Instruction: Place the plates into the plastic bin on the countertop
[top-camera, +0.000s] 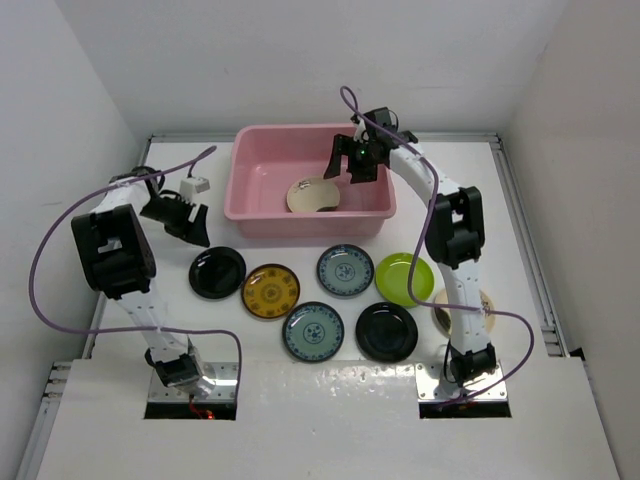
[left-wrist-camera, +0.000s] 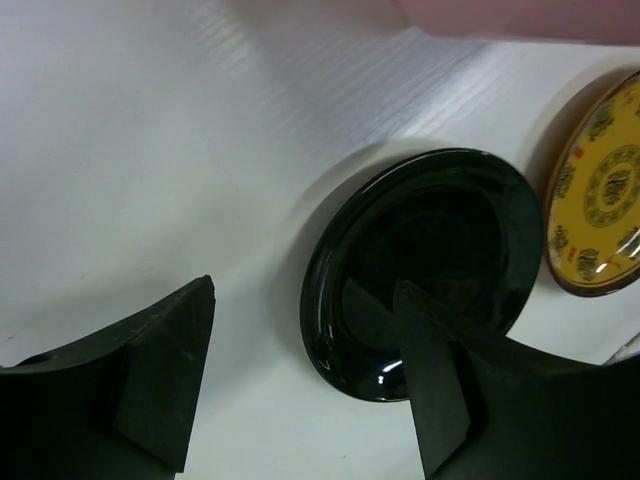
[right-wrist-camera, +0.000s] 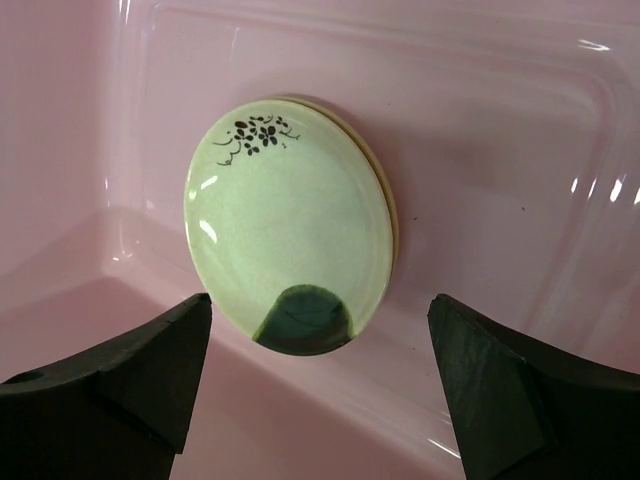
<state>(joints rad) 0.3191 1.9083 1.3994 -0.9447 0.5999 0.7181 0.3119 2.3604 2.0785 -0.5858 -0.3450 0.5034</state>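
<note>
My left gripper moves down next onto the black plate's rim (top-camera: 193, 266) (left-wrist-camera: 312, 305) on the side away from the yellow-brown plate. That part of the rim is still lower than my open fingers, so it's too early to close them.
The pink plastic bin (top-camera: 310, 220) stands at the back middle of the white countertop (top-camera: 120, 250). A cream plate (top-camera: 312, 195) lies in it, also shown in the right wrist view (right-wrist-camera: 285, 230) on the bin floor (right-wrist-camera: 500, 150). My right gripper (top-camera: 352, 165) hangs open and empty over that plate (right-wrist-camera: 320, 310). My left gripper (top-camera: 180, 220) is open (left-wrist-camera: 305, 300) just left of a glossy black plate (left-wrist-camera: 430, 250), with one finger over the plate's near rim. A yellow-brown plate (left-wrist-camera: 600, 190) lies beside it.
In front of the bin lie a black plate (top-camera: 217, 272), a yellow-brown plate (top-camera: 271, 291), two blue-grey plates (top-camera: 345, 270) (top-camera: 313, 332), a lime green plate (top-camera: 403, 278) and a second black plate (top-camera: 386, 331). A cream plate (top-camera: 484, 308) lies partly behind the right arm.
</note>
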